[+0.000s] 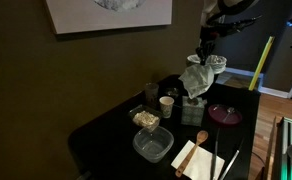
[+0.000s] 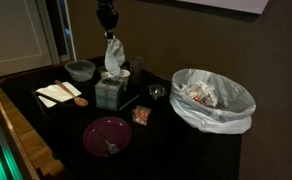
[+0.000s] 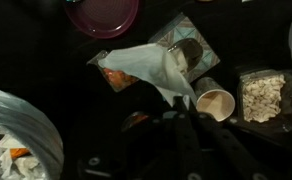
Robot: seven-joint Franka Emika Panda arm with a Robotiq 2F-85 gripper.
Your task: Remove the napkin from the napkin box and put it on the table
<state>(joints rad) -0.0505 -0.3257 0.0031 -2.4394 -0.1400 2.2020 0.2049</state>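
The robot will next carry the napkin (image 1: 195, 80) in its gripper toward the white-bagged bin, clear of the napkin box, and release it, because there is bare tabletop there beside the box.
My gripper (image 1: 203, 55) is shut on the top of the white napkin (image 1: 195, 80) and holds it above the napkin box (image 1: 193, 110). The napkin hangs down from the fingers, its lower end near the box top. In an exterior view the napkin (image 2: 113, 55) hangs from the gripper (image 2: 108, 32) over the grey box (image 2: 109, 92). In the wrist view the napkin (image 3: 146, 65) spreads out below the fingers (image 3: 176, 100), with the box (image 3: 184, 45) behind it. All stands on the black table (image 1: 116, 125).
A white-bagged bin (image 2: 214, 98) stands beside the table. A purple plate (image 2: 107, 135), a white cup (image 1: 167, 104), a clear container (image 1: 152, 145), a beige mat (image 1: 198, 158) with a wooden spoon and a food tub (image 1: 145, 120) lie around the box.
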